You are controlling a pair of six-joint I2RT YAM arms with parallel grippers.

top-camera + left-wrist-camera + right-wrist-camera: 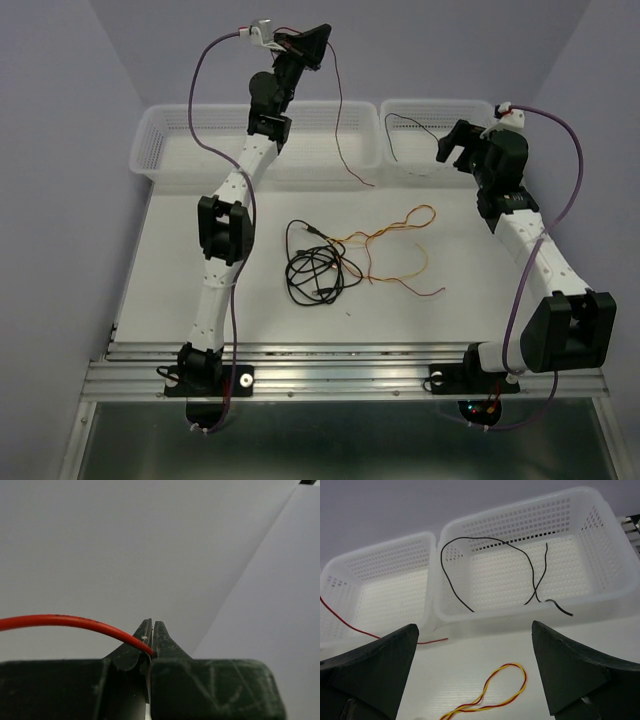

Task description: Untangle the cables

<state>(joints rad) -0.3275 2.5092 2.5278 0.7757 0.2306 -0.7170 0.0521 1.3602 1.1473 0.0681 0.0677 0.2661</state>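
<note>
My left gripper holds the red cable high above the middle basket [310,146]; next it will shift slightly toward the right basket, then lower.
My left gripper [308,42] is raised high above the middle basket, shut on a dark red cable [341,110]. The cable hangs down across the basket and its free end lies on the table. In the left wrist view the jaws [151,626] pinch the red cable [75,621]. My right gripper [450,148] is open and empty at the front of the right basket, its fingers [380,665] wide apart. A thin black cable [490,542] lies in that basket. A coiled black cable [315,268] and twisted yellow and red cables [392,238] lie tangled mid-table.
Three white mesh baskets stand at the table's back, a left one, a middle one [160,112] and a right one [420,102]. Lilac walls close in both sides. A metal rail [340,365] runs along the near edge by the arm bases.
</note>
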